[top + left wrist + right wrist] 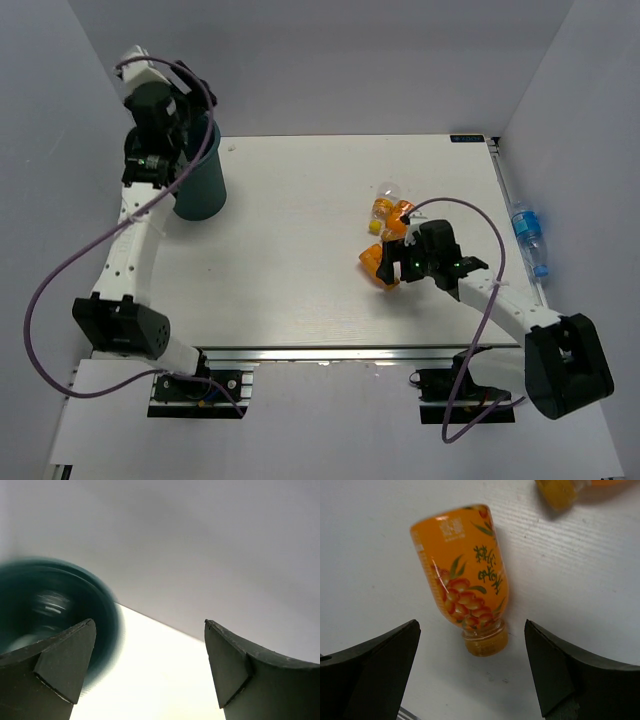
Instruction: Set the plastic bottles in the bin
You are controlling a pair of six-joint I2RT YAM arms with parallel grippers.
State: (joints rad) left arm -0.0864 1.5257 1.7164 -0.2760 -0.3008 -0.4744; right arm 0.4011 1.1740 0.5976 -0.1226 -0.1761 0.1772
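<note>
Next, my open right gripper comes down to close around the capped neck point(389, 285) point(484, 631) of the nearest orange bottle, the bottle's narrow end, which still lies below my fingertips.
The dark teal bin point(200, 188) stands at the far left of the table. My left gripper point(198, 128) hovers over its rim, open and empty. In the left wrist view point(150, 625) the blurred bin point(107, 615) lies to the left, with a pale shape inside that I cannot make out. My right gripper point(392, 268) is open above an orange bottle point(373, 260) lying on its side. In the right wrist view point(471, 627) that bottle point(460, 570) lies between the jaws, cap toward me, untouched. Two more orange bottles point(390, 212) lie just beyond. The blue-label bottle point(527, 233) lies beside the table's right edge.
The cap end of another orange bottle point(556, 490) shows at the top of the right wrist view. White walls close in the table at the back and both sides. The right arm's cable loops above the table near the orange bottles.
</note>
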